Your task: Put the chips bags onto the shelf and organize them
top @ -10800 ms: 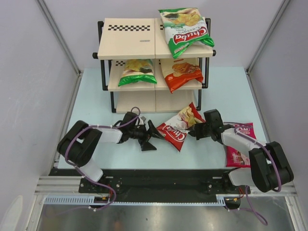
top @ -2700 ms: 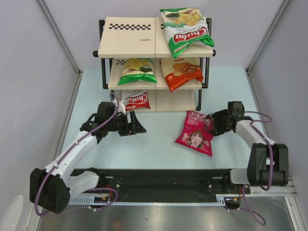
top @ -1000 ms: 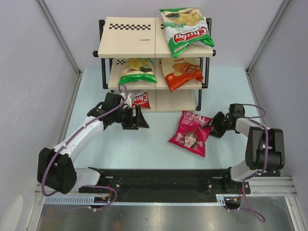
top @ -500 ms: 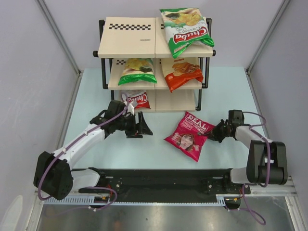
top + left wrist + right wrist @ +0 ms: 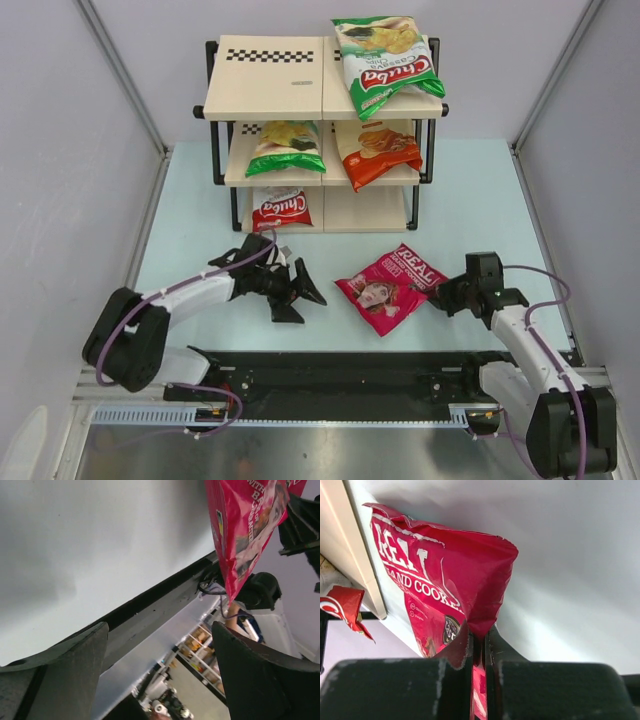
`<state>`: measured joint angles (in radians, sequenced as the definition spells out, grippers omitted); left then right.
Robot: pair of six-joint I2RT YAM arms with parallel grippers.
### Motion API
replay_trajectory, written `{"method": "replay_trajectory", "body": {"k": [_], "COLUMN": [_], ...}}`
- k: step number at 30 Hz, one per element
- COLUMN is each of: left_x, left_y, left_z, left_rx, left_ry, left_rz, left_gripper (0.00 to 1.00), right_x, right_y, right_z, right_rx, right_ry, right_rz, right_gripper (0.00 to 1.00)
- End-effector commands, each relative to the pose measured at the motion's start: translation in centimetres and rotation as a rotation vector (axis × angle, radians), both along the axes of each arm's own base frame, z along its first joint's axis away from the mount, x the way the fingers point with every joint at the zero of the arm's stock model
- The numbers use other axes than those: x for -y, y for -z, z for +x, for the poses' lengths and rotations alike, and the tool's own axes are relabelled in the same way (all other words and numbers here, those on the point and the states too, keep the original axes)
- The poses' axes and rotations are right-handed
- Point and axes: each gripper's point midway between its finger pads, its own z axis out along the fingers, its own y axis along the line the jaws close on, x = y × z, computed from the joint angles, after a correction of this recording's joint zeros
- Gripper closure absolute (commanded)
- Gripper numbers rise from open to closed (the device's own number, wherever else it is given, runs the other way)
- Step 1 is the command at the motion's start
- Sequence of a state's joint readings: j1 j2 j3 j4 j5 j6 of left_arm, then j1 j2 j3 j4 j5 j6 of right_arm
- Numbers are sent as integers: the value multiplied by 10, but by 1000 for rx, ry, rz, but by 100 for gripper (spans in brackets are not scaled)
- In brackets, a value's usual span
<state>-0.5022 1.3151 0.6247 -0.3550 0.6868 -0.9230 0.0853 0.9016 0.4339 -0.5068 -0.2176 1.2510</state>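
Next I need to move my open left gripper to the right in the top view onto the magenta bag's loose end (image 5: pixel 349 287), because my right gripper holds the bag's opposite edge.
The magenta chips bag (image 5: pixel 388 288) with a face on it lies in front of the shelf (image 5: pixel 270 82), its right edge pinched in my shut right gripper (image 5: pixel 440 296). In the right wrist view the same magenta bag (image 5: pixel 445 575) has its sealed edge clamped at my right gripper (image 5: pixel 480 652). My left gripper (image 5: pixel 298 297) stands open and empty just left of the bag; the left wrist view shows the magenta bag (image 5: pixel 245 527) beyond its spread fingers (image 5: pixel 65 675). On the shelf sit a green bag (image 5: pixel 385 62) on top, a second green bag (image 5: pixel 287 146) and the orange bag (image 5: pixel 375 150) in the middle, and the red-and-white bag (image 5: pixel 280 209) at the bottom.
A black rail (image 5: pixel 330 372) runs along the near table edge with both arm bases on it. Grey side walls (image 5: pixel 70 180) close in the pale blue table (image 5: pixel 480 200). The right half of the bottom shelf board (image 5: pixel 365 208) is bare.
My right gripper has pulled the magenta bag leftward. My left gripper has drawn back from the shelf toward me and stayed open, leaving the red-and-white bag on the bottom board.
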Motion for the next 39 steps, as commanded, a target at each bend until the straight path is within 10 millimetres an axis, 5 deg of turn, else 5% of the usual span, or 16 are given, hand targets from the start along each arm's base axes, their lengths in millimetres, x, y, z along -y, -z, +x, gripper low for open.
{"method": "replay_trajectory", "body": {"k": [1,6,10,16,33,34,37,38,39], "left_x": [28,55,72,103,145,150,155,156,155], "left_y": [-22,-33,-11,-7,0,-5,-11,-18,-21], "left_z": [24,51,50,55,69,69,71,72,70], "left_rx": [-31,-16,-61,-86,-131,-129,-128,-117,-116], "left_ry": [-63,-168,-158,-124,-127,-116,-114,-113,-108], "left_rz": [-134,-159,-130,-125,-129,-149,-165,-176,-179], "left_gripper": [11,11,12,12,15,17,52,73,78], "right_x": [0,-8,-17,-27,-38,-38,-37,-38,-37], "right_y": [2,4,7,3,-11,-12,-16,-17,-16], "right_z": [-5,-8,-6,-4,-13,-12,-10,-9,-9], "right_rx": [-38,-40,-45,-35,-68,-67,-61,-60,-61], "right_ry": [83,69,49,57,139,144,166,166,160], "right_rz": [-7,-26,-12,14,128,132,152,161,158], "right_gripper": [100,100,100,100,100,100,100,100,99]}}
